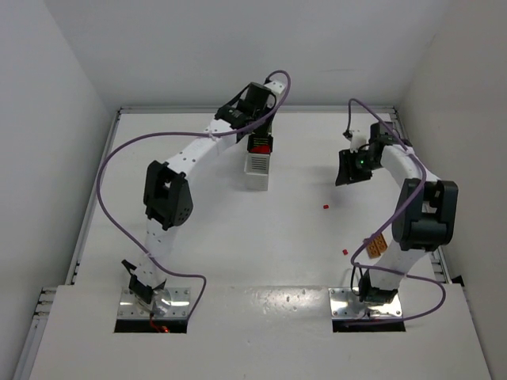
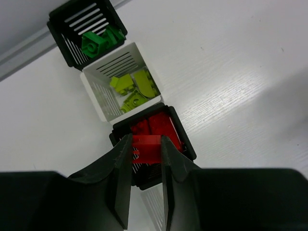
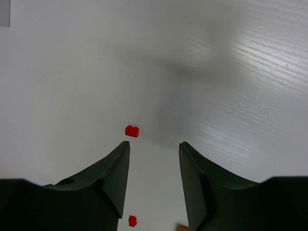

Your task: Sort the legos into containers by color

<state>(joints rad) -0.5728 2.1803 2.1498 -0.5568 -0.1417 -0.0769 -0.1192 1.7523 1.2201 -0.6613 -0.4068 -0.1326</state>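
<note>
The brick is above the black container with the red legos (image 1: 260, 146), so my left gripper will go down a little and open there next.
My left gripper (image 2: 146, 154) is shut on a red lego brick (image 2: 147, 143) and holds it over a black container (image 2: 188, 144) that has red legos (image 2: 161, 124) in it. Beyond it stand a white container (image 2: 91, 91) with yellow-green legos (image 2: 132, 89) and a black container (image 2: 60, 24) with green legos (image 2: 96, 42). A fourth, white container (image 2: 155, 208) shows only partly between my fingers. In the top view the left gripper (image 1: 259, 141) is over the row of containers (image 1: 256, 168). My right gripper (image 3: 154, 147) is open and empty above the table, with a loose red lego (image 3: 132, 131) just beyond its left fingertip.
A second loose red lego (image 3: 132, 221) lies nearer the right arm's base. In the top view the two red legos (image 1: 325, 207) (image 1: 344, 252) lie on the table right of centre, and small orange pieces (image 1: 376, 245) sit beside the right arm. The right gripper (image 1: 348, 170) hangs near the right wall.
</note>
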